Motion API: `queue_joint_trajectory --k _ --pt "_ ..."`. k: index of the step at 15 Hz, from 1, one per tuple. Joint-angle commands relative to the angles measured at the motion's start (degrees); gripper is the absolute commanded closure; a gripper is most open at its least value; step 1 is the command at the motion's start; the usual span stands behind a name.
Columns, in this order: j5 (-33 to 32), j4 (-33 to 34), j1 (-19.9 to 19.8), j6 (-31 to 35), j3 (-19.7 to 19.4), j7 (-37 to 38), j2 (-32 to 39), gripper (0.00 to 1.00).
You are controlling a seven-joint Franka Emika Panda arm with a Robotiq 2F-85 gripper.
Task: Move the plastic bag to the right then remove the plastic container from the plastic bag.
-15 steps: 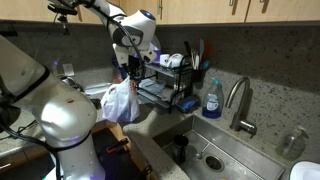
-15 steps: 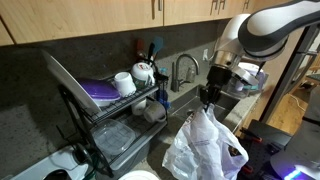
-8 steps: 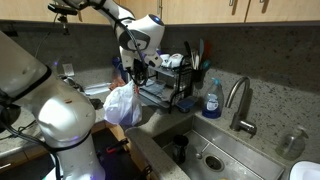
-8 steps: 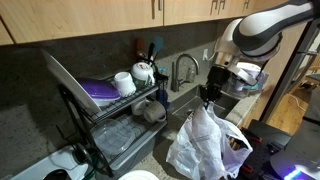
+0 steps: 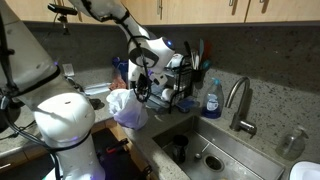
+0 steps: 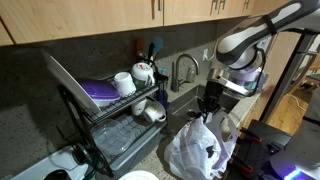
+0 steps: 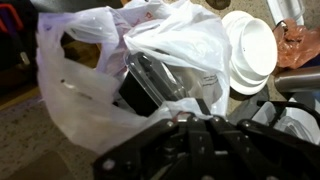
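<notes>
I need to lower my gripper a little next, and then I should release the bag (image 5: 128, 108) on the counter edge below it.
A white translucent plastic bag (image 5: 128, 108) hangs from my gripper (image 5: 141, 90) just above the counter edge by the sink; it also shows in the other exterior view (image 6: 203, 146). My gripper (image 6: 210, 106) is shut on the bag's top. In the wrist view the bag (image 7: 95, 75) fills the frame below my fingers (image 7: 165, 118). A clear plastic container with a dark inside (image 7: 155, 82) shows through the bag.
A black dish rack (image 5: 175, 85) with dishes stands behind the bag. A blue soap bottle (image 5: 211, 98), a faucet (image 5: 240, 100) and the sink (image 5: 215, 155) lie beside it. White bowls (image 7: 250, 50) show in the wrist view.
My gripper has carried the bag toward the dish rack and sink and lowered it. The bag now sits lower, near the counter.
</notes>
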Motion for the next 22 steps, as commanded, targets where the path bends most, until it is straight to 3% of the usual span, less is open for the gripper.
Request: queue_joint_trajectory --k 1,10,11,12,17,22 --pt "1.40 0.18 -2.22 0.14 -0.95 -2.27 5.04 1.00" --pt "-2.42 -2.31 -6.30 -0.31 -1.76 -0.62 6.53 1.00" --pt "-2.49 -2.36 -6.23 -0.83 -1.74 -0.60 5.94 0.82" --pt "-2.69 -2.54 -5.94 -1.12 -1.43 -0.26 4.81 0.72" --pt "-6.66 -3.48 -3.23 -5.30 2.27 2.75 -5.59 0.37" --pt "-11.62 -2.16 1.98 -18.47 8.02 8.86 -18.80 0.01"
